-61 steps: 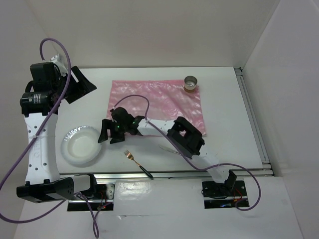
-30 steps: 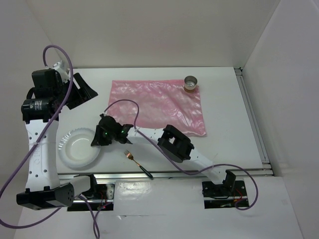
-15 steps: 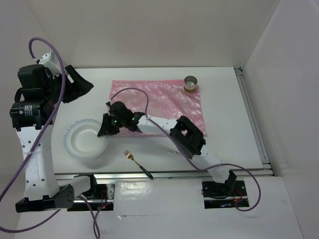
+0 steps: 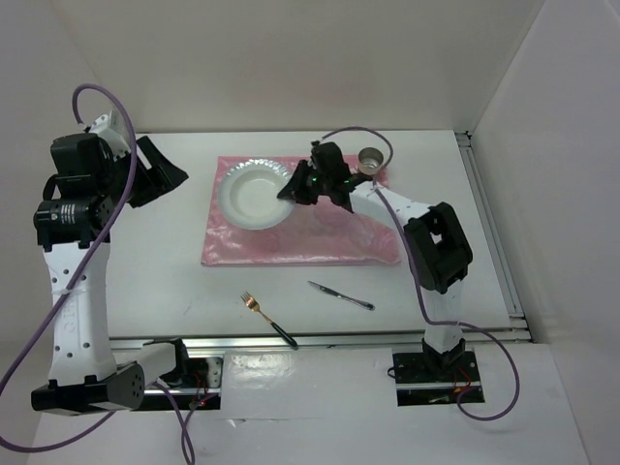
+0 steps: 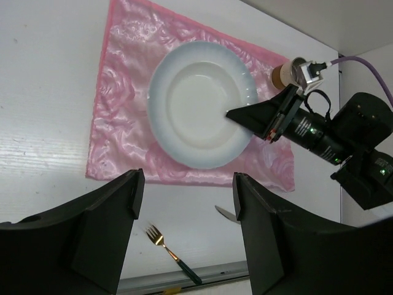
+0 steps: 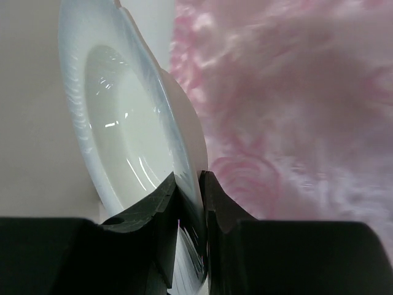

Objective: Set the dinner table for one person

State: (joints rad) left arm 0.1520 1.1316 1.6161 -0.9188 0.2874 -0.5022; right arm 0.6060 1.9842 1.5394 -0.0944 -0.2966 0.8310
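Note:
The robot's right gripper should next carry the plate point(image 4: 250, 194) to the right in the top view and down onto the center of the mat, since the plate is off the mat's center.
A white plate point(image 4: 250, 194) is over the far left part of the pink mat point(image 4: 329, 228) on the dinner table point(image 4: 446, 262). My right gripper point(image 4: 291, 188) is shut on the plate's right rim. The right wrist view shows its fingers point(image 6: 166, 203) pinching the plate point(image 6: 116, 117) rim from both sides, with the mat point(image 6: 295, 104) beyond. I cannot tell whether the plate rests on the mat. My left gripper point(image 4: 160, 174) hangs open and empty, high at the left. Its wrist view looks down on the plate point(image 5: 196, 92), the mat point(image 5: 123, 123) and the right gripper point(image 5: 245, 115).
A gold fork with a dark handle point(image 4: 267, 319) and a knife point(image 4: 341, 295) lie on the table in front of the mat. A small metal cup point(image 4: 371, 161) stands at the mat's far right corner. An aluminium rail point(image 4: 494, 242) runs along the right edge.
My right gripper has carried the plate from the table's near left, back and to the right, over the pink mat. The left arm has shifted slightly and stayed open.

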